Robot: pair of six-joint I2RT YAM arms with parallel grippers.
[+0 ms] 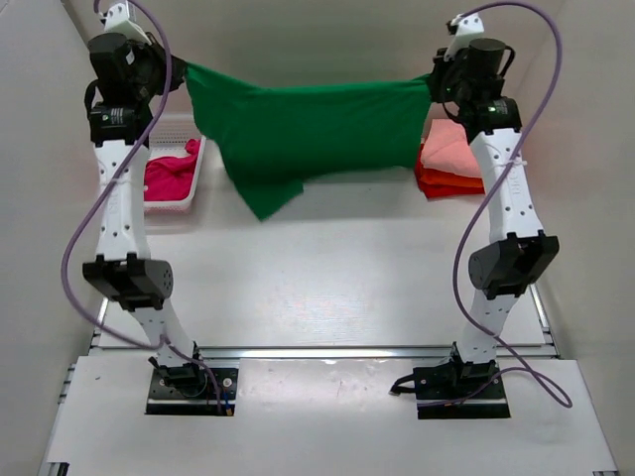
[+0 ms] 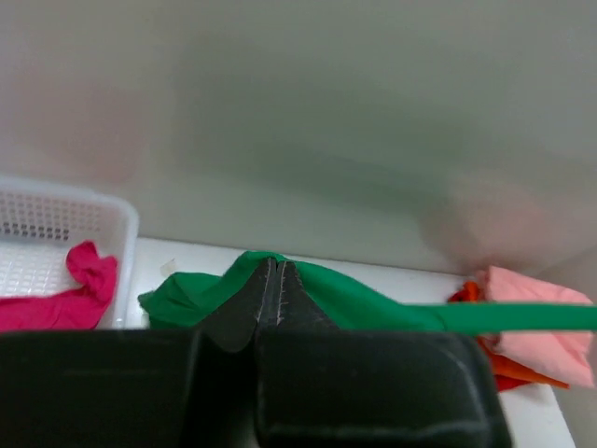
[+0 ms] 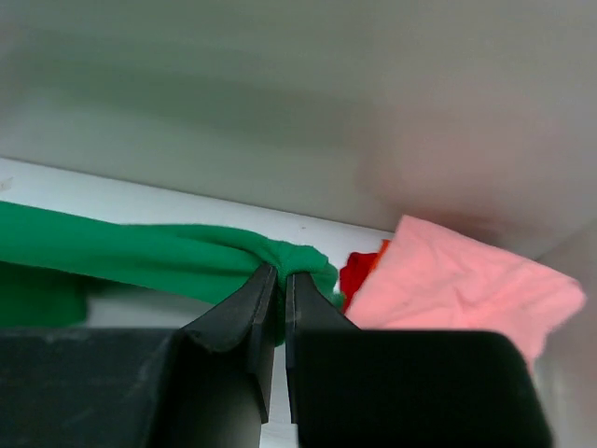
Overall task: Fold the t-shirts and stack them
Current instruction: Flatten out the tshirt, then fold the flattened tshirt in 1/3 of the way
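Observation:
My right gripper will next draw back, lower its bunched green cloth (image 3: 187,254) onto the bare near tabletop, empty for the shirt, then release it.
A bright green t-shirt (image 1: 298,134) hangs stretched in the air between both arms, above the far part of the table. My left gripper (image 1: 179,71) is shut on its left end; in the left wrist view the black fingers (image 2: 277,271) pinch green cloth (image 2: 354,297). At the right end, my right gripper (image 1: 434,84) is shut on bunched green cloth (image 3: 187,254), seen between its jaws (image 3: 280,275). One sleeve dangles down at the shirt's lower left (image 1: 266,198). A folded salmon pink t-shirt (image 1: 451,151) lies on an orange-red one (image 1: 446,184) at the far right. A magenta t-shirt (image 1: 171,177) lies in the basket.
A white plastic lattice basket (image 1: 193,193) stands at the far left of the table (image 1: 317,278). Pale walls close in the back and both sides. The folded stack (image 3: 466,285) sits right under my right gripper.

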